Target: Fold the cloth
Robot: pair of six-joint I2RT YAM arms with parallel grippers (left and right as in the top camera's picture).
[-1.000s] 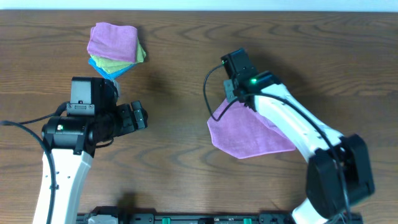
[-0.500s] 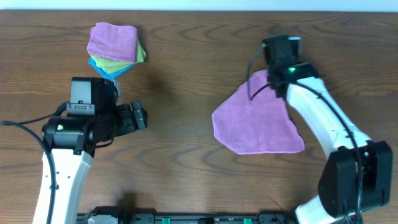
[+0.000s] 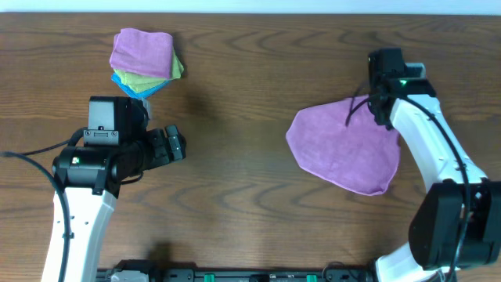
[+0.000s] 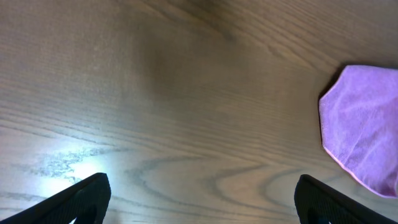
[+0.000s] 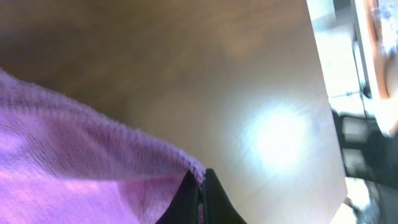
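My right gripper will move back and to the right in the overhead view, toward the tabletop (image 3: 405, 151) beside the cloth, and let go of the cloth's lifted hem so it lies flat.
A purple cloth (image 3: 344, 149) lies spread on the wooden table at the right, its far right edge lifted. My right gripper (image 3: 382, 110) is shut on that edge; in the right wrist view the fingers (image 5: 200, 186) pinch the cloth's hem (image 5: 93, 162). My left gripper (image 3: 176, 145) is open and empty over bare table at the left; its fingertips show at the bottom corners of the left wrist view (image 4: 199, 205), with the purple cloth (image 4: 364, 124) far off at the right.
A stack of folded cloths (image 3: 145, 59), purple on top over yellow-green and blue, sits at the back left. The table's far edge runs along the top of the overhead view.
My right gripper has carried the cloth's edge to the right and away from me, dragging the cloth across the table and spreading it out. The left arm has not moved.
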